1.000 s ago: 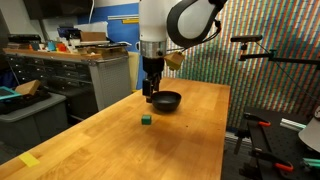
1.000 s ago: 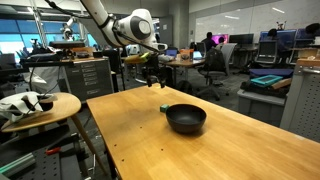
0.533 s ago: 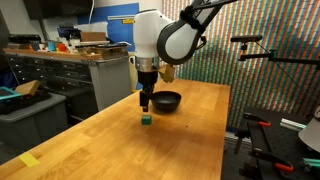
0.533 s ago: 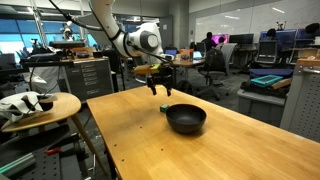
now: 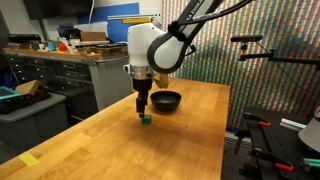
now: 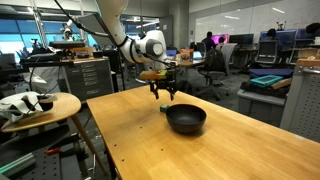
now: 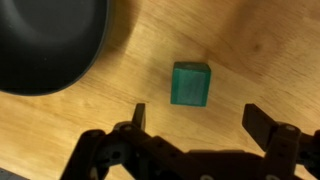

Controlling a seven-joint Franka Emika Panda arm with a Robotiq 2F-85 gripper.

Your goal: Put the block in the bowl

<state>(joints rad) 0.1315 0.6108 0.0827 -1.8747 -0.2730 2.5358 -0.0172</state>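
My gripper should move down next over the dark green block (image 5: 146, 120) (image 7: 190, 84) below it and close on the sides of the block, because its open fingers already span the block's width.
The block (image 5: 146, 120) is a tiny dark green cube on the wooden table; it also shows in the other exterior view (image 6: 164, 108) and in the wrist view (image 7: 190, 84). The black glossy bowl (image 5: 166, 101) sits just beyond it, and shows in the other exterior view (image 6: 186, 119) and at the wrist view's top left (image 7: 45, 40). My gripper (image 5: 142, 108) hangs open just above the block, also seen in the exterior view (image 6: 163, 97). In the wrist view the open fingers (image 7: 198, 118) straddle the space just below the block, holding nothing.
The wooden table (image 5: 120, 145) has a flat yellow piece (image 5: 29, 160) near its front corner. A cabinet with clutter (image 5: 70, 60) stands behind. A round side table (image 6: 40, 105) with objects stands beside the table's edge.
My gripper has moved toward the block and come lower over it. Block and bowl have not moved.
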